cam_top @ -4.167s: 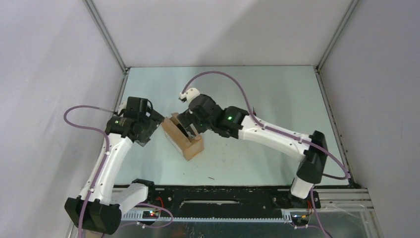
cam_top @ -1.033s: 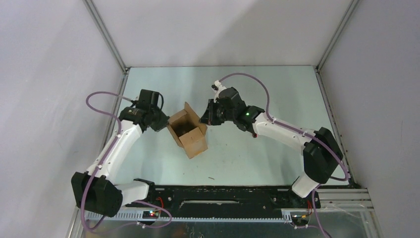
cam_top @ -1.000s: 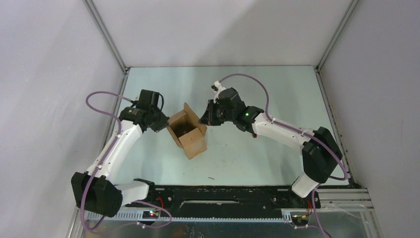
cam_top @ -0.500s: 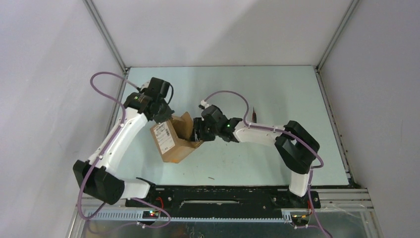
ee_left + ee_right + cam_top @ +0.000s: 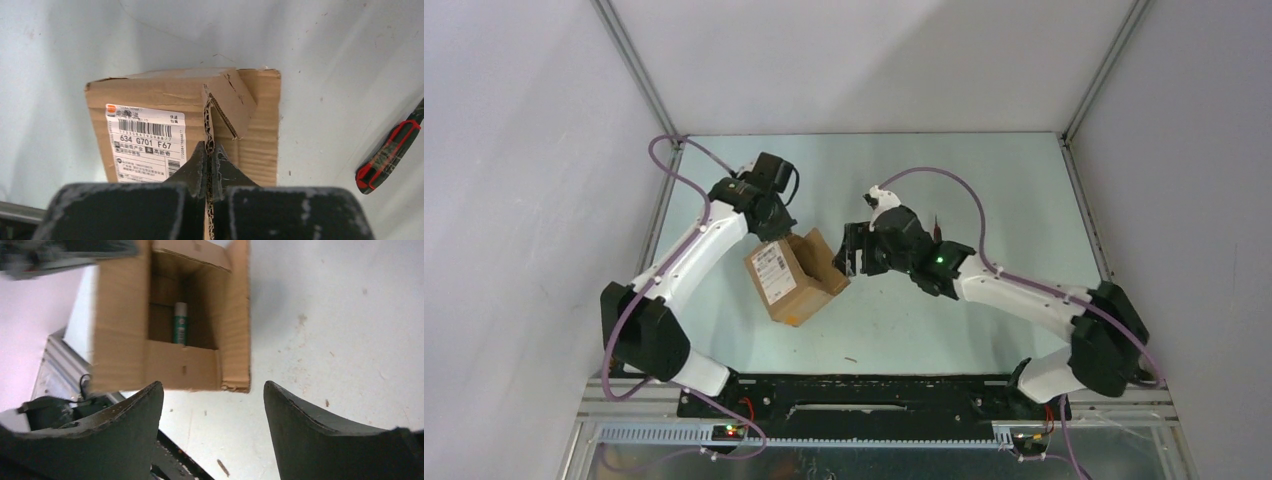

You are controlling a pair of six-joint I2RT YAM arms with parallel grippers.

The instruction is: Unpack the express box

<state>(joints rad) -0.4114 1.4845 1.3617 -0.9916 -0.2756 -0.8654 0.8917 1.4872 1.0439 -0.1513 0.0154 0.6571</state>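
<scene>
I should next move my right gripper to the left in the top view, onto the near part of the raised flap's edge (image 5: 804,279) (image 5: 98,362), because it is bare beside my left gripper.
The express box (image 5: 792,288) lies tipped on its side at the table's middle left, with its white label (image 5: 770,272) facing up. My left gripper (image 5: 780,232) is shut on the edge of one brown flap (image 5: 209,120), which stands pinched between the fingers. The box's open mouth (image 5: 182,305) faces my right gripper (image 5: 212,390), which hangs open just clear of the box with nothing between its fingers. A green-and-white tube (image 5: 180,322) lies inside the box. In the top view the right gripper (image 5: 852,252) sits just right of the carton.
A red-and-black utility knife (image 5: 390,155) lies on the table right of the box, and it shows partly behind the right arm (image 5: 937,224) from above. Grey walls and metal rails (image 5: 662,190) bound the table. A small scrap (image 5: 851,360) lies near the front edge.
The box has gone from standing upright to lying on its side, label up, one flap now held by the left gripper. The right gripper has opened and drawn back from the box's mouth.
</scene>
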